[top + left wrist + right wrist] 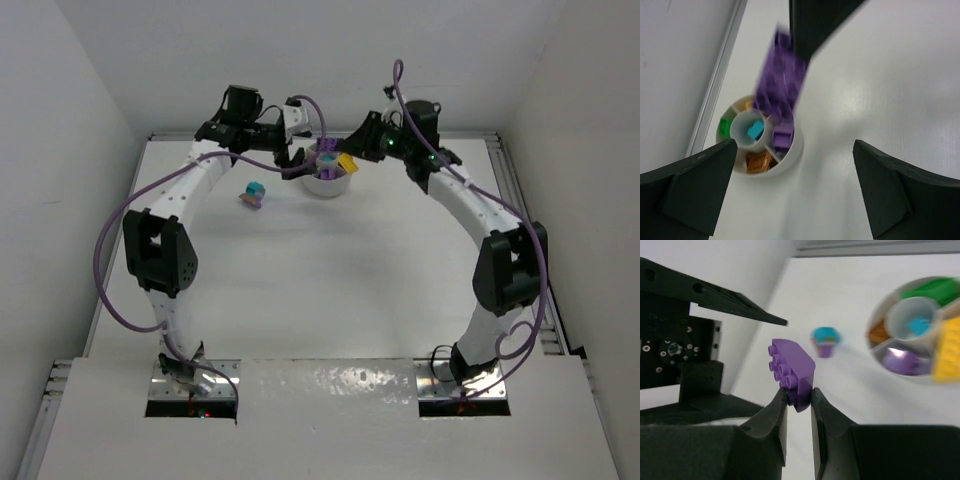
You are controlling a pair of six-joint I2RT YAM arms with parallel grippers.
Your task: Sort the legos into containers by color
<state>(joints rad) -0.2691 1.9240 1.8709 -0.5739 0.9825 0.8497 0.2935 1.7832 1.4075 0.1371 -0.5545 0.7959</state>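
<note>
The dish section already holding a purple brick lies below my right gripper, so I will tip the fingers downward and lower them to release the matching brick there.
The round white dish stands at the back middle of the table. In the left wrist view its middle well holds a teal brick, and its ring sections hold green, orange and purple bricks. A yellow brick sticks out of one section. My right gripper is shut on a purple brick and holds it in the air just above the dish; the brick also shows in the left wrist view. My left gripper is open and empty beside the dish.
A teal brick stacked on a small pink-purple one lies on the table left of the dish, also in the right wrist view. The left arm's black gripper body is close to my right gripper. A raised rail edges the table.
</note>
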